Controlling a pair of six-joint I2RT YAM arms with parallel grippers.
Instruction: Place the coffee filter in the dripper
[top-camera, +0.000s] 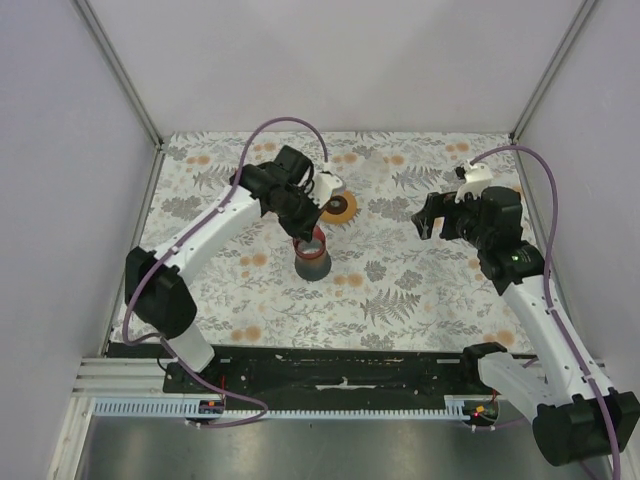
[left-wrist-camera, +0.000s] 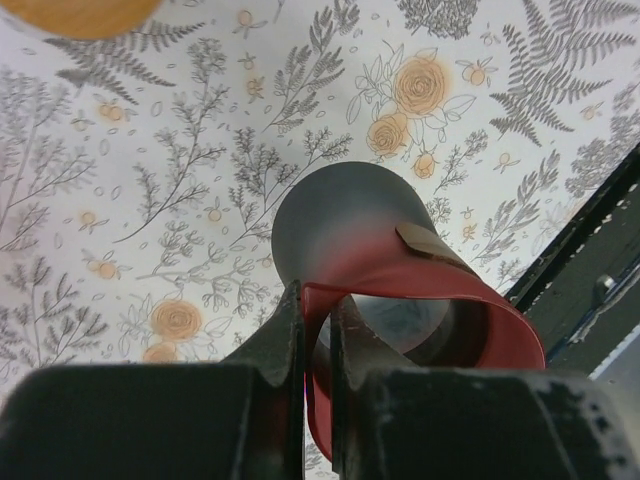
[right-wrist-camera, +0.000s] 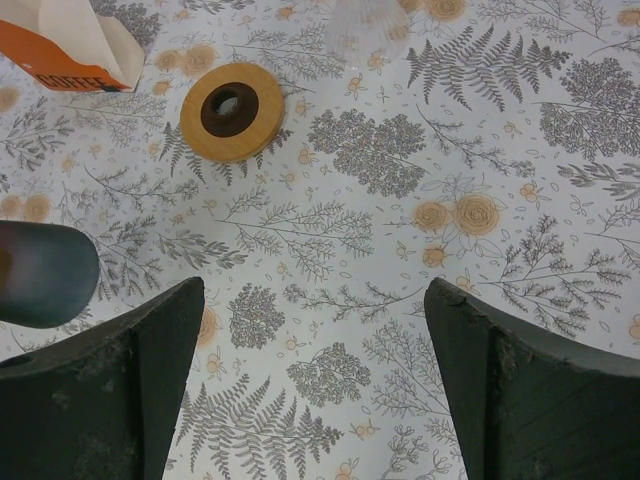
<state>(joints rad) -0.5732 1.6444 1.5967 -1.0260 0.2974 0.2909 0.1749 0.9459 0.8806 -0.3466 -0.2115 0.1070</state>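
Note:
My left gripper is holding the red and grey vessel by its rim above the cloth, and the spot (top-camera: 336, 270) (left-wrist-camera: 436, 178) to set it down is slightly to its right in the top view. It should next go down there and release the vessel's rim.
The dripper (right-wrist-camera: 230, 110) is a tan-orange ring with a dark centre hole, lying flat on the floral cloth; the top view shows it (top-camera: 340, 208) just right of my left gripper. The coffee filter (right-wrist-camera: 362, 30), thin pleated white paper, lies on the cloth just beyond the dripper at the frame's upper edge. My left gripper (left-wrist-camera: 315, 300) is shut on the red rim of a dark jar (left-wrist-camera: 350, 220), one finger inside and one outside. My right gripper (right-wrist-camera: 315, 285) hangs open over bare cloth, well short of the dripper, with nothing between its fingers.
An orange and white pack marked COFFEE (right-wrist-camera: 70, 45) lies left of the dripper in the right wrist view. The jar (top-camera: 312, 262) is held just above mid-table by the left gripper (top-camera: 305, 232). The right gripper (top-camera: 425, 218) hovers right of centre. Grey walls enclose the table.

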